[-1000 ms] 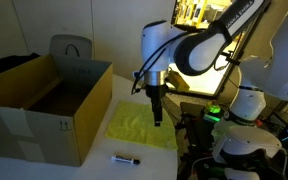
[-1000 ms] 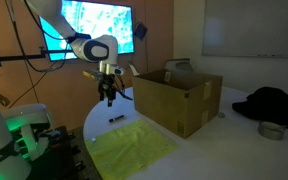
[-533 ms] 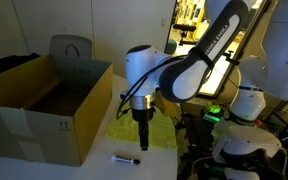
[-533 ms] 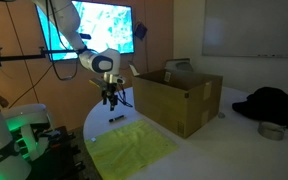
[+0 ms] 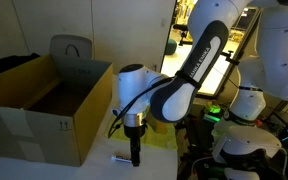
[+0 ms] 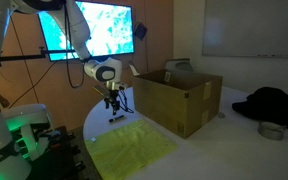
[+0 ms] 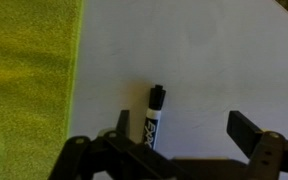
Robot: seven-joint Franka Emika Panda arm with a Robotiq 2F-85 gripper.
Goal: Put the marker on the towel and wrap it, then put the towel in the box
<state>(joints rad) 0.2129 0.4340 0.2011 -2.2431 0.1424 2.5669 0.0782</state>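
The marker [image 7: 152, 118] is by the finger on the towel's side, so the gripper will next go down and move slightly toward the towel [image 7: 29, 80] to get the marker's body between both fingers.
A black marker [image 7: 152, 118] with a white label lies flat on the white table, also seen in both exterior views [image 5: 122, 158] [image 6: 116, 119]. My gripper [image 7: 182, 130] is open just above it, the marker lying between both tips, nearer the left one. In an exterior view the gripper [image 5: 136, 157] hangs low over the table right beside the marker. The yellow towel [image 7: 29, 80] lies spread flat next to the marker, also seen in both exterior views [image 6: 132, 150] [image 5: 119, 125]. The open cardboard box [image 5: 44, 105] [image 6: 179, 95] stands on the table.
A dark garment [image 6: 269, 103] and a small metal bowl [image 6: 272, 130] lie on the table beyond the box. A grey chair back [image 5: 69, 47] stands behind the box. My own base with a green light [image 5: 239, 135] stands close to the table edge.
My gripper has moved away from above the towel, toward the table's edge, and come down low over the marker. The marker, towel and box have not moved.
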